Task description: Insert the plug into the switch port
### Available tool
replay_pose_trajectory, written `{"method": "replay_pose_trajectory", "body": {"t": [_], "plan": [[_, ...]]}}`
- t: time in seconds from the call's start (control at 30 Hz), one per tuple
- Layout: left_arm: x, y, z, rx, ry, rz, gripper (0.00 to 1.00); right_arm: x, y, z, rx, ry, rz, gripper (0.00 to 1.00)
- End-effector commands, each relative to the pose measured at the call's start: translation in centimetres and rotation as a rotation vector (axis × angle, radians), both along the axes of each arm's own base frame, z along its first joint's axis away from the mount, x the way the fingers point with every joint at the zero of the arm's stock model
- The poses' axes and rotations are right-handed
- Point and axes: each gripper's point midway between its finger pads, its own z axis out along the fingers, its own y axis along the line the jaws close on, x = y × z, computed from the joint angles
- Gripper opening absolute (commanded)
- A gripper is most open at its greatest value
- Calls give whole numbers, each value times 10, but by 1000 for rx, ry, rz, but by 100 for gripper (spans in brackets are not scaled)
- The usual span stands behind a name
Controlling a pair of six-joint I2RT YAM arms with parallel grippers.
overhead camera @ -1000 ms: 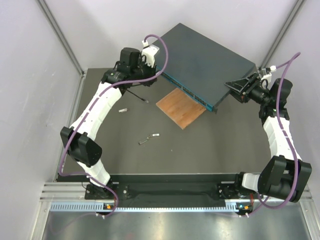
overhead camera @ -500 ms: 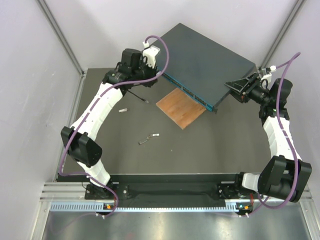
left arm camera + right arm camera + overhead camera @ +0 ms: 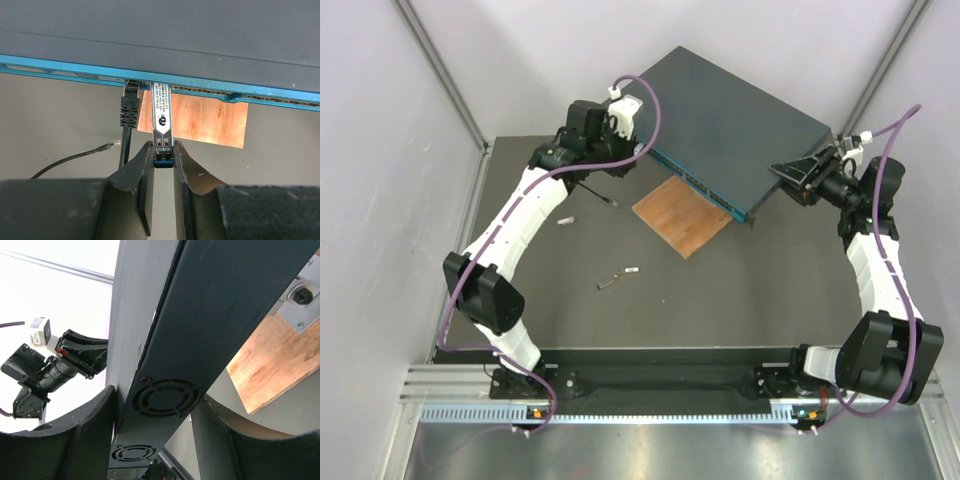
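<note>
The left gripper pushes toward the switch's teal port side next and slides the silver labelled module (image 3: 162,112) deeper before releasing it, because much of it still sticks out.
The dark blue-grey switch (image 3: 740,110) lies at the back, its teal port face (image 3: 60,70) towards my left arm. My left gripper (image 3: 163,150), also in the top view (image 3: 623,157), is shut on a silver labelled module (image 3: 162,112) whose far end is in the port face. Just left of it, one black-booted end (image 3: 129,102) of the thin black cable sits in a port. The cable's other end, a pale plug (image 3: 115,144), lies free on the table. My right gripper (image 3: 157,397) clamps the switch's right end (image 3: 165,405) from above and below.
A brown wooden board (image 3: 682,215) lies partly under the switch's front edge. Small loose grey pieces lie on the dark table at the left (image 3: 565,221) and in the middle (image 3: 617,279). Grey walls and metal posts stand close on three sides.
My left gripper has shifted slightly right, closer to the switch's front face. The right arm and the switch have not moved.
</note>
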Motion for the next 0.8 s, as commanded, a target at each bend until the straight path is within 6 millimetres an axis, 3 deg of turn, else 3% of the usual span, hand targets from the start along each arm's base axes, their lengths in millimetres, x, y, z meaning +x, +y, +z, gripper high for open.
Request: {"method": "replay_pose_trajectory", "body": {"t": [0.0, 0.37, 0.77], "plan": [[-15, -28, 30, -78, -68, -98, 0, 18, 5, 2, -97, -97, -3, 0], [4, -24, 51, -41, -157, -68, 0, 17, 6, 3, -99, -99, -1, 0], [21, -27, 50, -25, -194, -64, 0, 18, 6, 1, -98, -97, 5, 0]]}}
